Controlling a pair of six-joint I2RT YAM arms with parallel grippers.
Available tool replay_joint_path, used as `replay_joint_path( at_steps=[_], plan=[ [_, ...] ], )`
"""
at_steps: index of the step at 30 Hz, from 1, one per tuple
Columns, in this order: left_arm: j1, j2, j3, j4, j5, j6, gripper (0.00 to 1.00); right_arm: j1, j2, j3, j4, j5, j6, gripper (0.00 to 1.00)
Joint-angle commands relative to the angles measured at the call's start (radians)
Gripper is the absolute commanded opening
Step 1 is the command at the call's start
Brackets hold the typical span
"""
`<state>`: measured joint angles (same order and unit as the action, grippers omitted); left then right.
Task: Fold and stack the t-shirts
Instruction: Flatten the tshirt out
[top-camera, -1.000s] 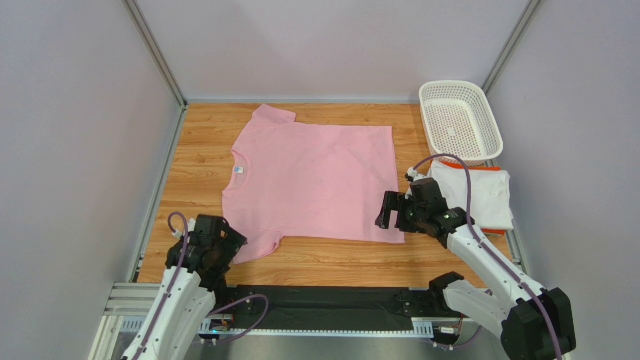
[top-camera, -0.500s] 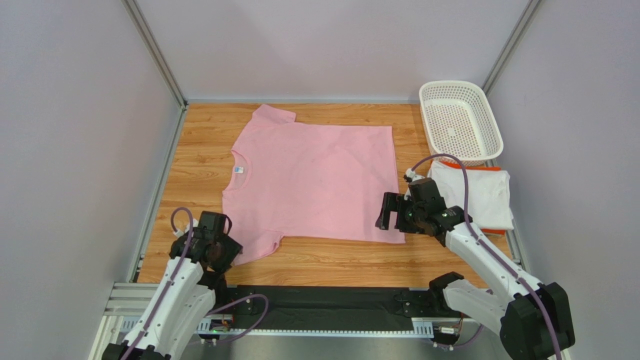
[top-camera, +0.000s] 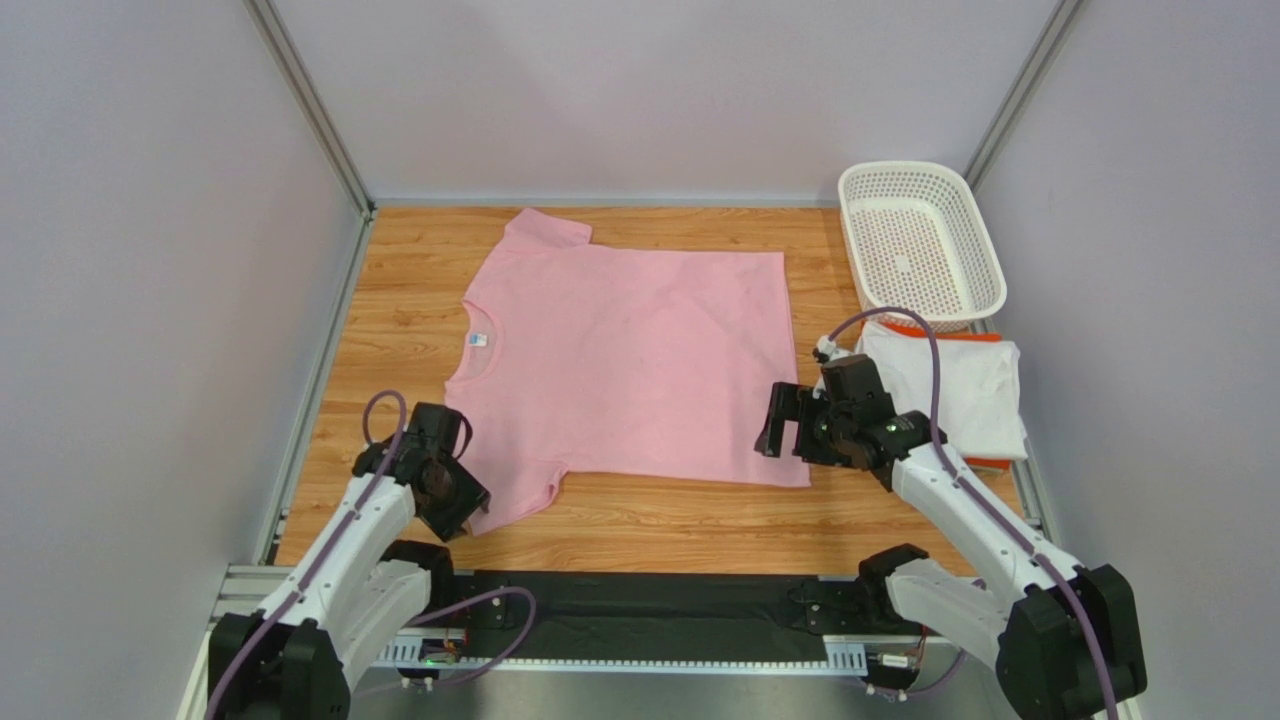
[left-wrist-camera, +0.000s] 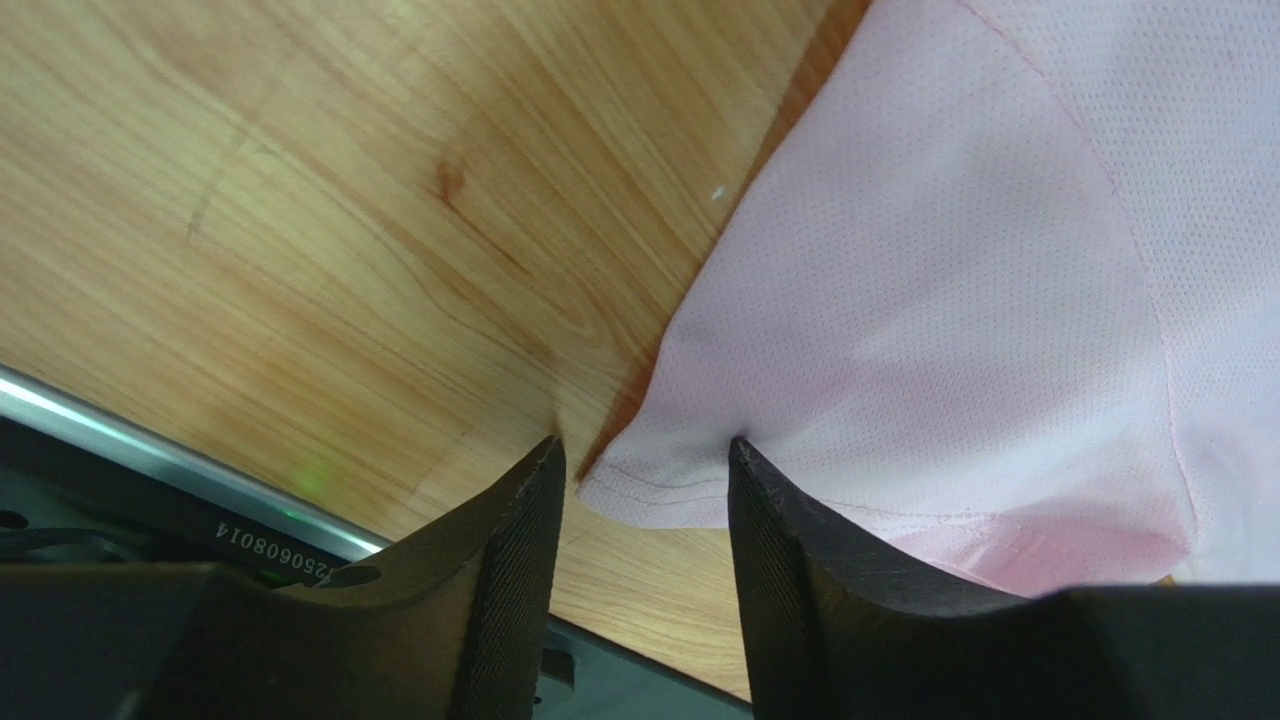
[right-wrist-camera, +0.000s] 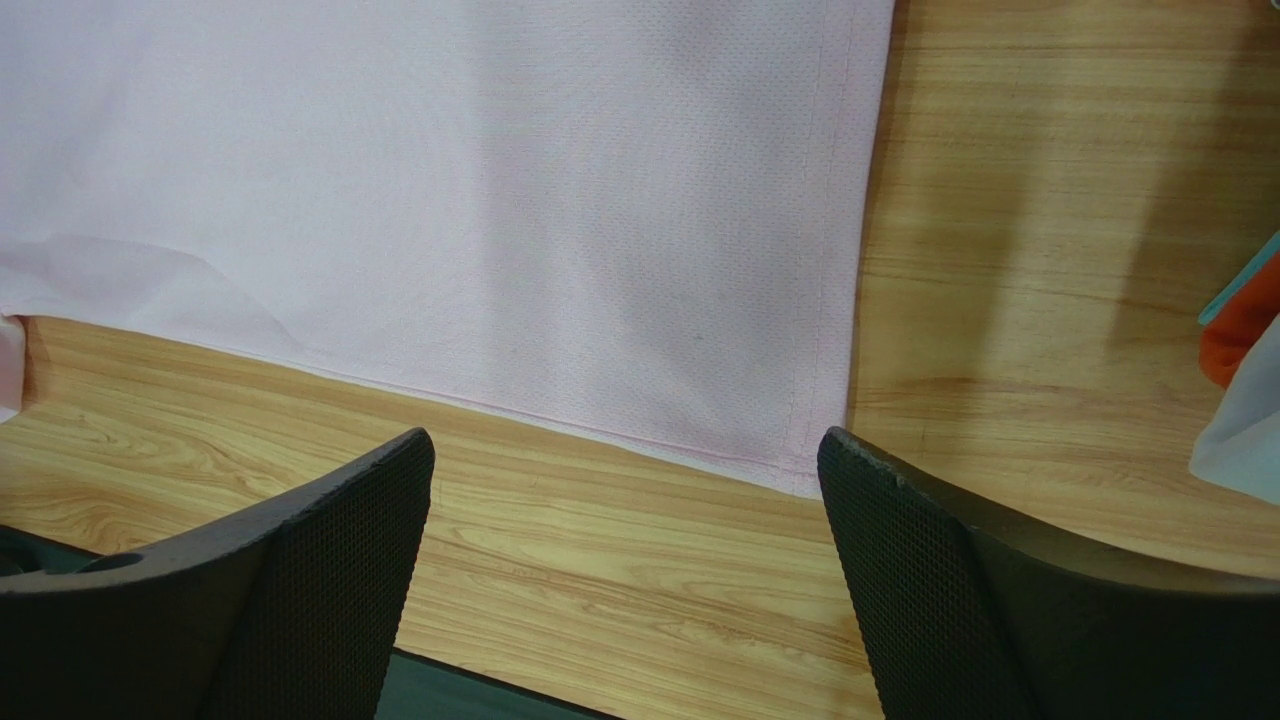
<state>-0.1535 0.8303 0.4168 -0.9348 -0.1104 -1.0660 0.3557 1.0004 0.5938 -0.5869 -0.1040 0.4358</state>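
Observation:
The pink t-shirt's near hem corner is the next goal for my right gripper. It needs to go down and move toward the white t-shirt (top-camera: 962, 393) first, then onto that corner.
The pink t-shirt (top-camera: 631, 360) lies flat on the wooden table, collar to the left. My left gripper (top-camera: 463, 513) is low over its near sleeve. In the left wrist view its jaws (left-wrist-camera: 643, 450) are narrowed around the sleeve's hem corner (left-wrist-camera: 661, 488), one tip on the wood, the other pressing on the cloth, with a gap still between them. My right gripper (top-camera: 778, 425) hangs wide open above the shirt's near right hem corner (right-wrist-camera: 804, 473). A stack of folded clothes, white on top of orange, lies at the right; its edge (right-wrist-camera: 1240, 428) shows in the right wrist view.
A white perforated basket (top-camera: 920, 240) stands at the back right, just behind the stack of folded clothes. A black strip (top-camera: 661, 608) and metal rail run along the table's near edge. Grey walls close in the left, back and right sides.
The left arm has moved forward and lowered onto the near sleeve, and its jaws have narrowed from wide open. The right arm has barely moved.

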Motion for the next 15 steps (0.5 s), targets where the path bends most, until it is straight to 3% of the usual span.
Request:
replay_joint_path(
  at_steps=[1, 8, 12, 15],
  plan=[
    [0.006, 0.064, 0.046, 0.068, 0.054, 0.101, 0.51, -0.011, -0.006, 0.003, 0.012, 0.021, -0.016, 1.0],
    [0.005, 0.197, 0.086, 0.11, 0.081, 0.17, 0.23, -0.023, -0.006, 0.003, -0.002, 0.03, -0.017, 1.0],
    [0.005, 0.185, 0.08, 0.106, 0.084, 0.167, 0.0, -0.026, -0.006, 0.006, -0.01, 0.024, -0.014, 1.0],
    [0.005, 0.144, 0.074, 0.111, 0.103, 0.178, 0.0, -0.026, -0.028, 0.0, -0.019, 0.009, -0.002, 1.0]
  ],
)
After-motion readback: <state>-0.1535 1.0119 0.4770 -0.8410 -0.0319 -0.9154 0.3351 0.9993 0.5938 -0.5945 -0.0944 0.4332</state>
